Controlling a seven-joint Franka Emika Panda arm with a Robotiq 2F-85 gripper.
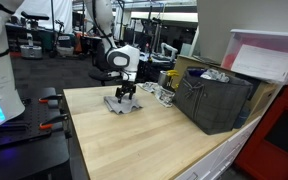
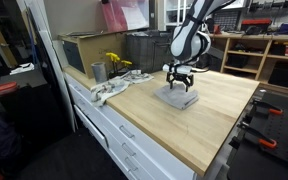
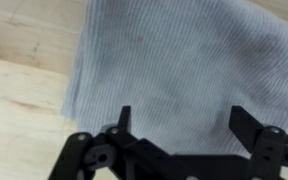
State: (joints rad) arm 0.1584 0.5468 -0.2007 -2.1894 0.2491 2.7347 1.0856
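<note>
I will next move my gripper to the left in the wrist view and down onto the cloth's edge [image 1: 108, 102] [image 3: 78, 78], because that edge is below it on that side.
A grey folded cloth [image 3: 174, 70] lies flat on the light wooden table top [image 1: 124, 135]. It also shows in both exterior views [image 1: 117, 104] [image 2: 177, 97]. My gripper [image 3: 181, 115] hangs straight above the cloth with its two fingers spread wide and nothing between them. In both exterior views the gripper [image 1: 125, 95] [image 2: 181, 78] sits just over the cloth, fingertips close to it or touching; I cannot tell which.
A dark fabric basket [image 1: 216, 98] stands on the table near the wall, with a white cloth and clutter [image 1: 154, 92] beside it. In an exterior view a metal cup [image 2: 98, 71], yellow items [image 2: 115, 62] and a crumpled white rag [image 2: 112, 88] lie along the table's edge.
</note>
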